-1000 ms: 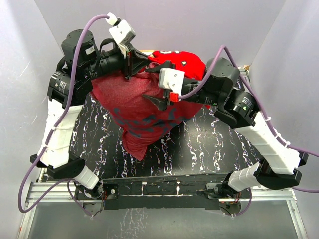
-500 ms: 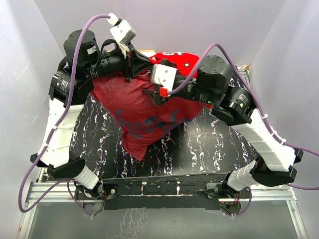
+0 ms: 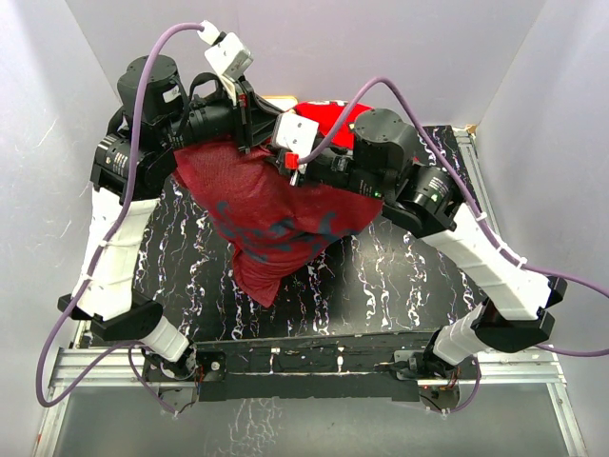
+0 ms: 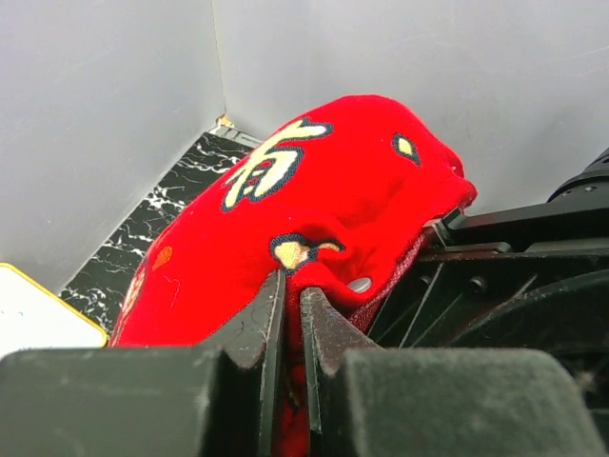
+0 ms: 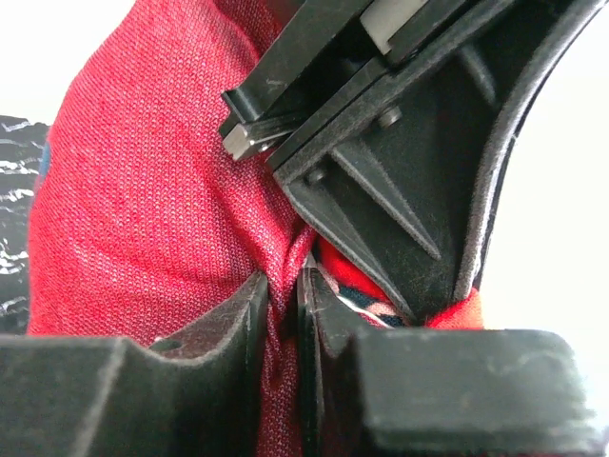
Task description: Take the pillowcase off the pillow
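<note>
I will next pull the twisted fold in my right gripper back from my left gripper, over the bluish patches, and let it go, as the pillowcase still hides the pillow.
The pillowcase hangs bunched above the table. Its dull red inside with bluish patches (image 3: 266, 214) faces the camera, and its bright red printed outside (image 3: 328, 116) shows behind. My left gripper (image 3: 249, 112) is shut on a fold of the bright red fabric (image 4: 314, 190), pinched between its fingertips (image 4: 292, 284). My right gripper (image 3: 283, 157) sits just beside the left one. It is shut on a twisted fold of the dull red weave (image 5: 143, 190), held between its fingertips (image 5: 283, 278). The left gripper's black fingers (image 5: 400, 143) fill the right wrist view's upper right. The pillow is hidden.
The black marbled table (image 3: 400, 267) lies below the hanging fabric, with grey walls on three sides. A white board with a wooden edge (image 3: 276, 98) leans at the back; its corner (image 4: 29, 319) shows at the left wrist view's lower left. A metal rail (image 3: 314, 367) carries both arm bases.
My right arm swung left and back to the top of the pillowcase beside my left gripper, and its jaws went from open to shut on the fabric. My left gripper held its grip.
</note>
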Controlling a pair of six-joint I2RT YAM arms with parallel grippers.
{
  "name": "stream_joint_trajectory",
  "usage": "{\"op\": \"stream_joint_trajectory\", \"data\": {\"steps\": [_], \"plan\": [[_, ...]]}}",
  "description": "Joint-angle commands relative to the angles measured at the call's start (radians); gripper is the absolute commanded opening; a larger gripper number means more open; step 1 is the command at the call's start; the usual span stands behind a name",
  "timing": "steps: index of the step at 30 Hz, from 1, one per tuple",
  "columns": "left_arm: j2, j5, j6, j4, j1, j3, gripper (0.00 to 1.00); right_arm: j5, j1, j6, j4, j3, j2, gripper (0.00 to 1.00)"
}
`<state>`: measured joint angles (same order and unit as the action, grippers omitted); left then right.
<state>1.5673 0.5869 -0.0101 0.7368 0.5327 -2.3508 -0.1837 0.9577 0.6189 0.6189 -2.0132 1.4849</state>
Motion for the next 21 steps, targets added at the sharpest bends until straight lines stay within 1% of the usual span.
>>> {"op": "stream_joint_trajectory", "data": {"steps": [1, 2, 3, 5, 9, 13, 16, 19, 21], "plan": [[-0.032, 0.067, 0.02, -0.059, 0.009, -0.045, 0.0, -0.041, -0.008, -0.106, -0.041, 0.029, 0.02, 0.13], [-0.034, 0.056, -0.006, -0.065, 0.01, -0.041, 0.0, -0.076, -0.009, -0.124, -0.043, 0.03, 0.022, 0.09], [-0.037, 0.036, -0.031, -0.07, 0.01, -0.032, 0.0, -0.111, -0.009, -0.147, -0.046, 0.034, 0.024, 0.08], [-0.042, -0.01, -0.098, -0.087, 0.009, -0.018, 0.0, -0.179, -0.008, -0.194, -0.059, 0.052, 0.023, 0.08], [-0.059, -0.121, -0.29, -0.148, 0.01, 0.023, 0.0, -0.275, -0.008, -0.282, -0.102, 0.123, -0.005, 0.08], [-0.07, -0.189, -0.485, -0.206, 0.009, 0.055, 0.0, -0.311, -0.007, -0.332, -0.153, 0.229, -0.056, 0.08], [-0.059, -0.214, -0.6, -0.227, 0.01, 0.044, 0.0, -0.333, -0.007, -0.371, -0.176, 0.287, -0.079, 0.08], [-0.041, -0.249, -0.688, -0.246, 0.01, 0.022, 0.0, -0.358, -0.001, -0.396, -0.174, 0.313, -0.081, 0.08], [-0.027, -0.292, -0.719, -0.26, 0.011, 0.006, 0.0, -0.362, 0.012, -0.4, -0.168, 0.327, -0.081, 0.08]]}}
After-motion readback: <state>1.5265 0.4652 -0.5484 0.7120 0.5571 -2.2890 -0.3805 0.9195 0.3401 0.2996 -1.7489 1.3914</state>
